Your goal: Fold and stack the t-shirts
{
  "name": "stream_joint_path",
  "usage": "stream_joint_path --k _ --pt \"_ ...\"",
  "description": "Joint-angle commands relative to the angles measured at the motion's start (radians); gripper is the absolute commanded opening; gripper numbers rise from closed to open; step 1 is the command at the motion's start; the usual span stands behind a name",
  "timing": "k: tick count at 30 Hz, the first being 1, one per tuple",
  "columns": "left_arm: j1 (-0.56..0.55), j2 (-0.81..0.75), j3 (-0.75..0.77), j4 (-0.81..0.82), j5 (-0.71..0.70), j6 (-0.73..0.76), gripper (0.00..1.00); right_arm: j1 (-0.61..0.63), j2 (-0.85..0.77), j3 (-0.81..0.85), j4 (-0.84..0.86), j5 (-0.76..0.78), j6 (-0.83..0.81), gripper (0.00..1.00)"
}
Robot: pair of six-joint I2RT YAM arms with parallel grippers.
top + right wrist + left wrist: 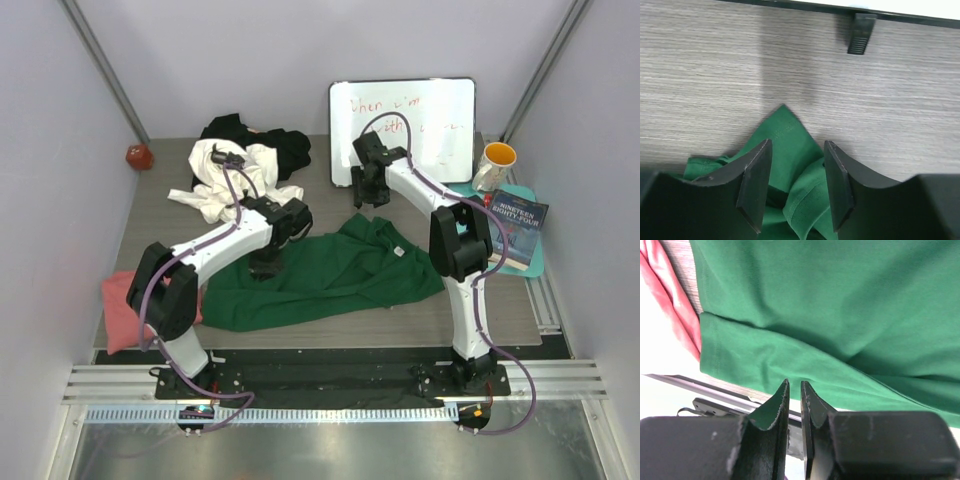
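Observation:
My right gripper is open above the green t-shirt's pointed corner (356, 217) (784, 113), which juts out alone over bare tabletop. It should lower its open fingers onto that corner.
The dark green t-shirt (330, 275) lies spread and rumpled across the middle of the table. The salmon pink t-shirt (120, 305) lies at the near left edge. The white t-shirt (225, 180) and the black t-shirt (275, 140) are heaped at the back left. My left gripper (268, 262) hovers over the green shirt's left upper edge; in the left wrist view the left gripper (795, 385) has its jaws almost together with nothing between them, above the green cloth (840, 305) and beside the pink cloth (670, 300). My right gripper (797, 145) is open, its jaws either side of a green fold (787, 135).
A whiteboard (403, 130) leans at the back, its foot (861, 32) just beyond the right gripper. An orange-lined mug (494, 165) and a book (515, 230) sit on the teal mat (535, 265) at the right. A red ball (138, 156) lies at the back left.

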Motion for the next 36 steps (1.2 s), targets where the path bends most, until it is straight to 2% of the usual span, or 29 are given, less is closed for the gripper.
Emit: stream_joint_path --k 1,2,9,19,22,23,24,28,36 --pt "0.017 0.007 -0.008 0.023 -0.001 0.001 0.15 -0.006 -0.006 0.022 0.044 -0.088 -0.035 0.53" --pt "0.02 0.008 -0.011 0.025 0.001 0.003 0.15 -0.008 0.0 0.021 0.044 -0.099 -0.037 0.56" --pt "0.027 0.005 -0.048 0.048 0.012 0.004 0.15 -0.006 0.06 0.027 0.043 -0.169 -0.058 0.57" --pt "0.038 0.0 -0.065 0.057 0.019 0.013 0.14 -0.006 0.136 0.036 0.02 -0.143 -0.044 0.55" --pt "0.038 0.0 -0.063 0.057 0.019 0.016 0.14 -0.006 0.14 0.028 0.02 -0.139 -0.044 0.32" --pt "0.038 0.0 -0.063 0.057 0.019 0.016 0.14 -0.006 0.14 0.024 0.021 -0.136 -0.037 0.17" --pt "0.04 -0.001 -0.063 0.059 0.019 0.016 0.14 -0.006 0.138 0.019 0.02 -0.108 -0.032 0.09" --pt "0.04 0.005 -0.063 0.062 0.019 0.016 0.14 -0.006 0.107 -0.012 0.033 -0.065 -0.015 0.01" --pt "0.041 0.004 -0.066 0.065 0.007 0.012 0.13 -0.006 -0.024 -0.076 0.103 0.067 -0.011 0.01"
